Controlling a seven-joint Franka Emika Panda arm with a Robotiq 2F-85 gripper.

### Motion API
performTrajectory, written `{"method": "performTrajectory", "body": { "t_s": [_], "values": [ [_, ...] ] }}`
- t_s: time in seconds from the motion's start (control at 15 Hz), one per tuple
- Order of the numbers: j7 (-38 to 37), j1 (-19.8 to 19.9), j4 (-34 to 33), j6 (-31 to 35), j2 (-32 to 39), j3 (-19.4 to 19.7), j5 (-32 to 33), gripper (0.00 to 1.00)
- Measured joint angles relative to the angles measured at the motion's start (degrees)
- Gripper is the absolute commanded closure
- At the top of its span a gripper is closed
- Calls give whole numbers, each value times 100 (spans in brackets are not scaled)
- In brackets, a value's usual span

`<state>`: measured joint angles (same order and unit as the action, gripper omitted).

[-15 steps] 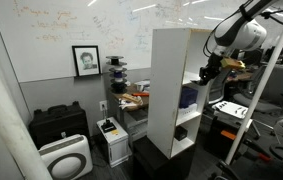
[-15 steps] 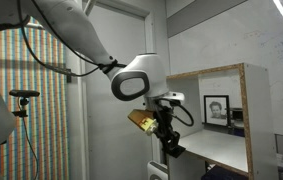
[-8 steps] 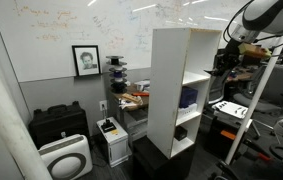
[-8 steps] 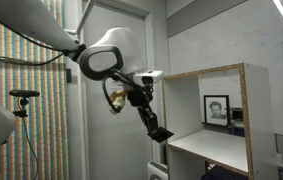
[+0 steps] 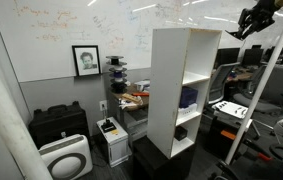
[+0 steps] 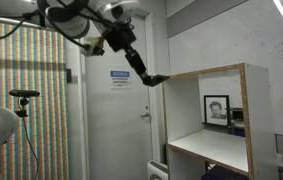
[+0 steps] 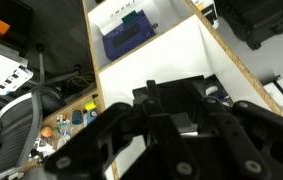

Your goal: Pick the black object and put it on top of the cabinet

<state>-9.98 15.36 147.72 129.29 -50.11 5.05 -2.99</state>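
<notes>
The gripper lifts next, moves over the white cabinet's top (image 5: 189,29) and lowers to release, since the black object still hangs beside the cabinet's wood-edged rim.
The tall white cabinet (image 5: 169,95) stands on a black base, its open shelves facing right; its wood-edged top corner shows in an exterior view (image 6: 216,72). My gripper (image 5: 245,24) is raised just above cabinet-top height, off to its right, and shut on the black object (image 6: 155,79), a small flat dark piece. In an exterior view my gripper (image 6: 147,76) holds it just left of the cabinet's top edge. In the wrist view my gripper (image 7: 177,112) clasps the black object (image 7: 175,97) above the white cabinet (image 7: 171,55).
A low black case (image 5: 59,124) and a white air purifier (image 5: 65,157) sit on the floor by the whiteboard wall. A desk with clutter (image 5: 133,98) stands behind the cabinet. A grey door (image 6: 116,120) is behind the arm. An office chair (image 7: 16,120) shows below.
The arm has risen steadily with the black object, from the level of the cabinet's middle shelves up to its top edge.
</notes>
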Motion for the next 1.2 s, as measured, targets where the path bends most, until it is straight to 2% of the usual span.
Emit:
{"method": "performTrajectory", "body": {
  "t_s": [0.13,0.33,0.67,1.0,1.07,1.13,1.2],
  "values": [
    [-115,16,-502,-56,125,118,-15,88],
    [-206,-6,-1332,-66,719,282,-107,88],
    [-259,-193,-2675,-54,2378,496,-446,88],
    [-349,-391,-4022,-65,4074,531,-860,88],
    [-402,-418,-4309,-131,4300,525,-880,85],
    [-458,-441,-4552,-215,4488,515,-884,46],
    [-503,-459,-4759,-319,4636,502,-884,44]
  ]
}}
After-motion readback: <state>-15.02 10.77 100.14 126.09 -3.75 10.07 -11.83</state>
